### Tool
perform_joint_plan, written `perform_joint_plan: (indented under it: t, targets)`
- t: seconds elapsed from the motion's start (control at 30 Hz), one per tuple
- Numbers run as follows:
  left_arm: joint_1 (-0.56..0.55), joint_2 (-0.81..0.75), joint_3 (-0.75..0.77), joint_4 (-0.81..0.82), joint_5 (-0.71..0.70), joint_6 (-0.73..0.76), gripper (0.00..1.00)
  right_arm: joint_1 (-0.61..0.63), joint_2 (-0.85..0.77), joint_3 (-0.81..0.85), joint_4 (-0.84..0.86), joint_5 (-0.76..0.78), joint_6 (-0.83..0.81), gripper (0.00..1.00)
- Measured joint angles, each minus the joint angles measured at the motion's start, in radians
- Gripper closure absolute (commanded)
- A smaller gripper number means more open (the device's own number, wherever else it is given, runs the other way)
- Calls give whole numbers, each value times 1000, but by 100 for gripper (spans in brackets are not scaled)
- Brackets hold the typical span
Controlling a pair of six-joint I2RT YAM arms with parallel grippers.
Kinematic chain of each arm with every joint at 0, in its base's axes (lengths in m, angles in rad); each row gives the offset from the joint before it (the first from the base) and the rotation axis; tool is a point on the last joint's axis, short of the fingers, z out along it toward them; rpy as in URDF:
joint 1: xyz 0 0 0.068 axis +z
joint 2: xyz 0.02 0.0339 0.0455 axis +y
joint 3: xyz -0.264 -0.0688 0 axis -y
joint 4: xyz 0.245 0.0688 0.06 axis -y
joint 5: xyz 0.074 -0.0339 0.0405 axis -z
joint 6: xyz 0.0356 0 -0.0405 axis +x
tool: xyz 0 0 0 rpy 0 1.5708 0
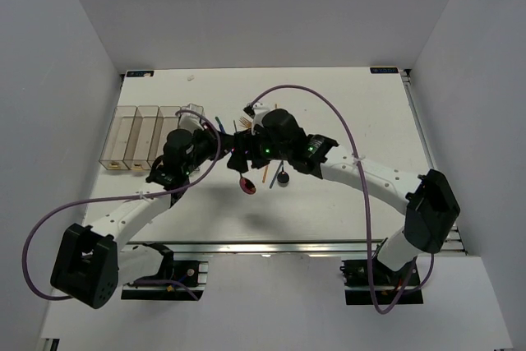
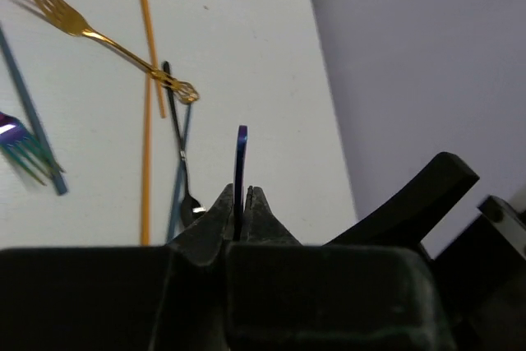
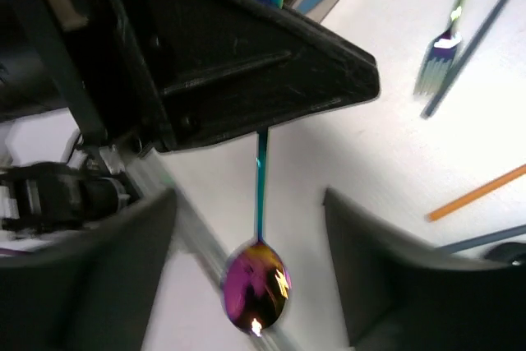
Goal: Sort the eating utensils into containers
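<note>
My left gripper turns outward and moves across to the clear containers next, then down into an empty one [image 1: 164, 131], since the neighbouring one already holds black and blue utensils.
My left gripper [image 2: 241, 192] is shut on the thin blue-teal handle of an iridescent spoon [image 2: 241, 162] and holds it off the table. In the right wrist view the spoon [image 3: 256, 295] hangs bowl-down below the left gripper's black body. My right gripper [image 3: 249, 200] is open, and its blurred fingers stand on either side of the bowl without touching it. From above, both grippers meet at mid-table, left [image 1: 231, 154] and right [image 1: 245, 162], with the spoon's bowl [image 1: 246, 186] just below them. The clear containers [image 1: 140, 133] stand in a row at the left.
Loose utensils lie on the white table: a gold fork [image 2: 90, 32], an orange stick [image 2: 146, 121], a black spoon [image 2: 182, 172], a blue stick [image 2: 29, 113] and a blue-teal fork [image 2: 25, 150]. A grey wall rises on the right of the left wrist view.
</note>
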Motion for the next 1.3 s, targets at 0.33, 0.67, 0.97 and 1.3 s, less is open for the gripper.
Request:
perform_joint_plan:
  t: [0.33,0.67,0.97,1.3]
  targets:
    - [34,219,610,-651,-389,476,100,-151,-188,-146,-3,150,-44,11]
    - [265,524,837,-802,-514,889,100,-294,-349,-346,-3,113,-101,11]
    - [356,687,896,-756,-505,1028,100,-294,-385,-417,1,46,-143,11]
    - [364,723,848,-616,-547,1079,84,-294,-390,-421,9,17,-154,11]
